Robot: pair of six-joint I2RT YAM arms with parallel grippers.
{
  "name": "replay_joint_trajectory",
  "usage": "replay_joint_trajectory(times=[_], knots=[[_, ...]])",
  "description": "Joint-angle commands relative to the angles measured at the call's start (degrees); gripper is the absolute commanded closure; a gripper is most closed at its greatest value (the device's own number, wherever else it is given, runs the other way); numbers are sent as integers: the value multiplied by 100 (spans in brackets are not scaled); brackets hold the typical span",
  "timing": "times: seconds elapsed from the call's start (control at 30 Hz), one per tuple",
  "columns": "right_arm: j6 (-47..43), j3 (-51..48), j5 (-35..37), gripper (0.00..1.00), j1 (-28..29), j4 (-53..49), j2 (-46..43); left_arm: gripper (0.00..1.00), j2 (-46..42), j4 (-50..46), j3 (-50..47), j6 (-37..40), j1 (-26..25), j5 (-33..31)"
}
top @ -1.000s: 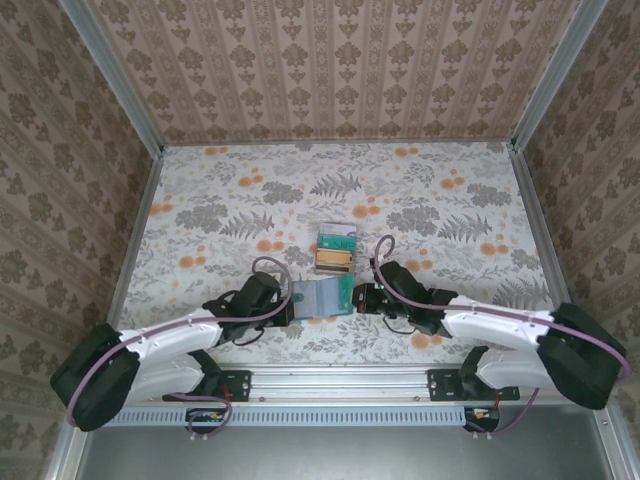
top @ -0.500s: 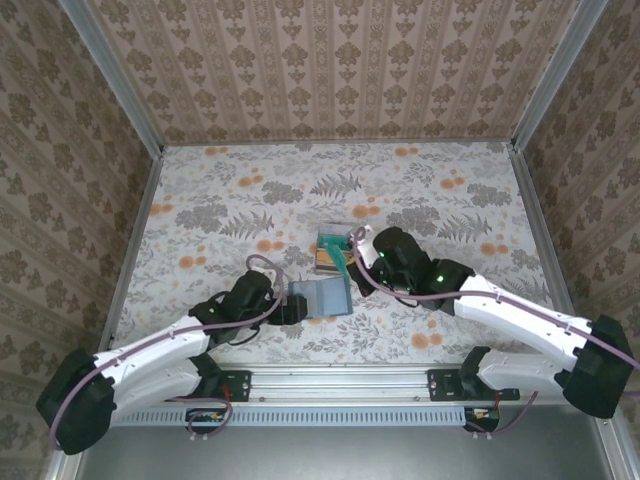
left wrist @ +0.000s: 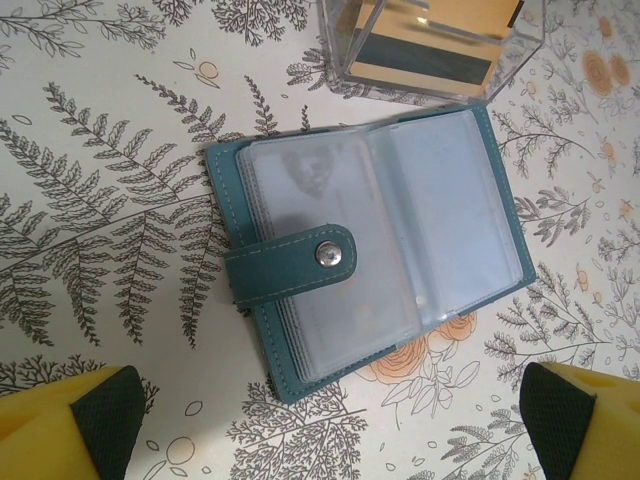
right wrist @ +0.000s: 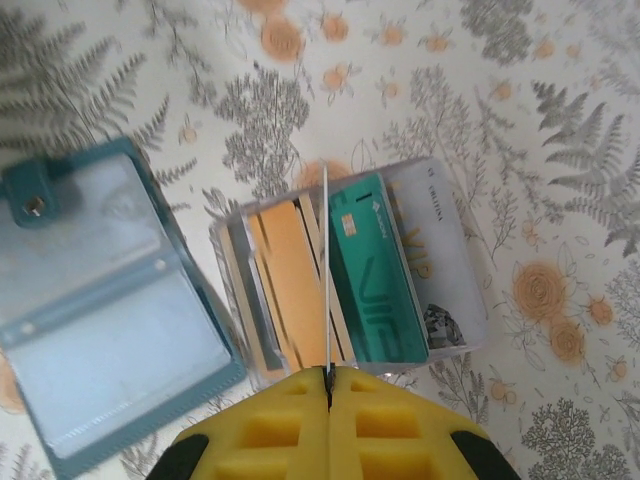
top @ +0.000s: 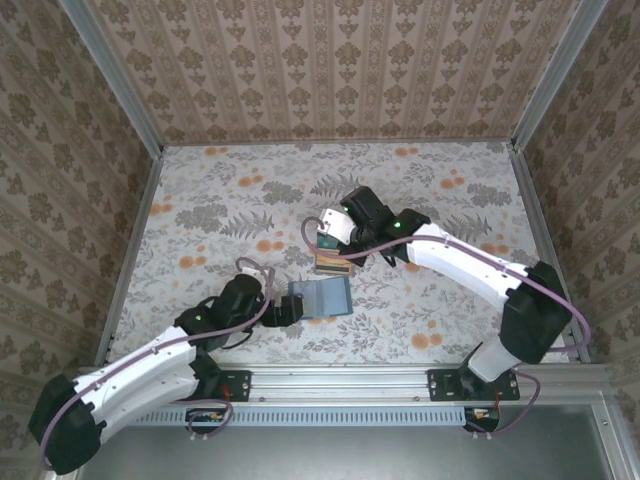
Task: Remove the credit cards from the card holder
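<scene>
The thin card hangs beside orange cards, so my right gripper moves down and outward next to release over the teal card.
The card holder lies open on the floral table, teal outside with clear sleeves and a snap strap. My left gripper stands open just to the left of it, its yellow fingers wide apart and touching nothing. It shows beside the card holder as the left gripper in the top view. My right gripper is shut on a thin credit card, seen edge-on, over a clear box. Orange cards and a teal card lie in that box.
The clear box sits just beyond the card holder, with the right gripper above it. Patterned walls close in the table on three sides. Floral table surface stretches out to the right and back.
My left gripper has opened and let go of the card holder, which now lies flat. My right arm has swung from the holder's right edge back over the clear box, carrying a card.
</scene>
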Motion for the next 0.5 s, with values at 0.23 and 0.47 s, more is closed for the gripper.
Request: replay_joint_trajectory(times=[0.23, 0.47], knots=[[-696, 1130, 160, 100, -225, -983, 1226, 0, -475, -303, -202, 1, 85, -114], [-825, 1300, 238, 100, -332, -1010, 1578, 0, -544, -296, -236, 16, 173, -43]])
